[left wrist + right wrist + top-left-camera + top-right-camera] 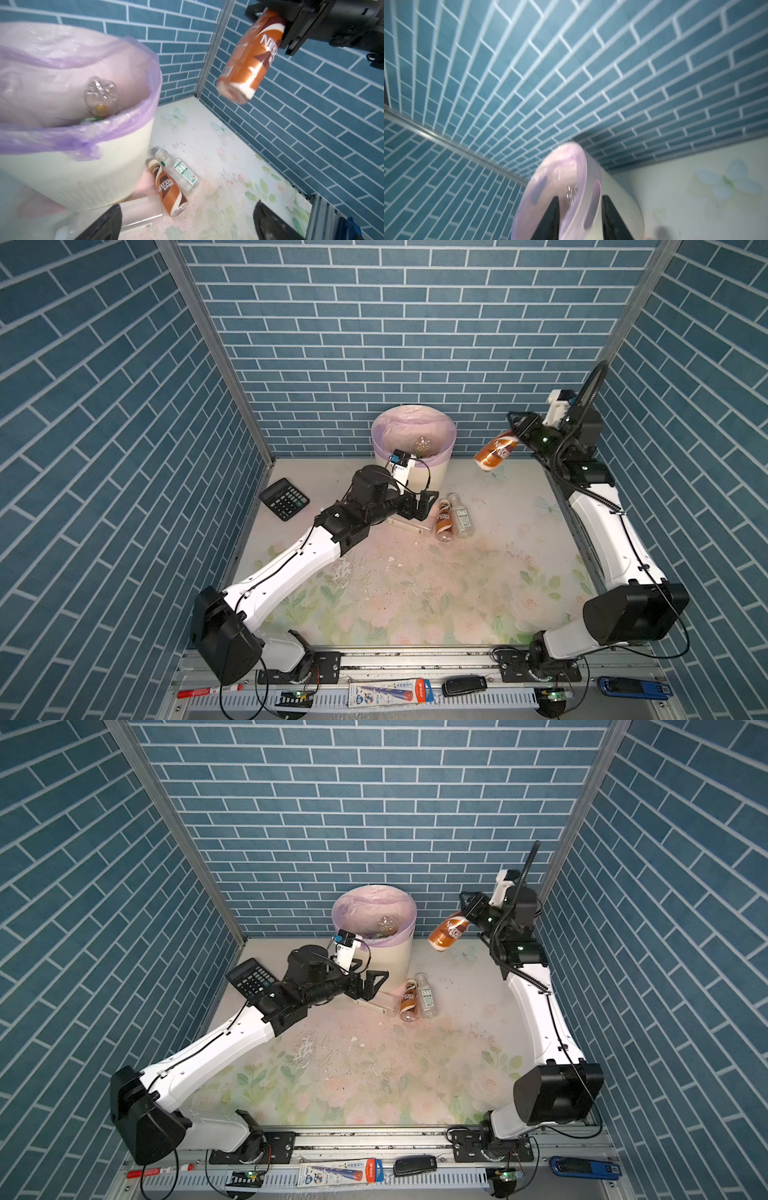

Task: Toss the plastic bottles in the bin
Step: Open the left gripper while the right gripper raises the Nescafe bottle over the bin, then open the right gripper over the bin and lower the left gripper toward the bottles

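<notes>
My right gripper rises next and moves across over the bin's opening to release the brown-labelled bottle, since the bottle still hangs beside the bin's rim.
The bin, cream with a lilac liner, stands at the back wall. A clear plastic bottle lies inside it. My left gripper is open and empty just in front of the bin. A brown-labelled bottle and a clear bottle lie side by side on the table. My right gripper is shut on another brown-labelled bottle, raised to the right of the bin. The right wrist view does not show this bottle.
A black calculator lies at the back left, under the left arm in a top view. A clear plastic bottle lies below the left gripper. A red marker, a pen pack and two small devices sit on the front rail.
</notes>
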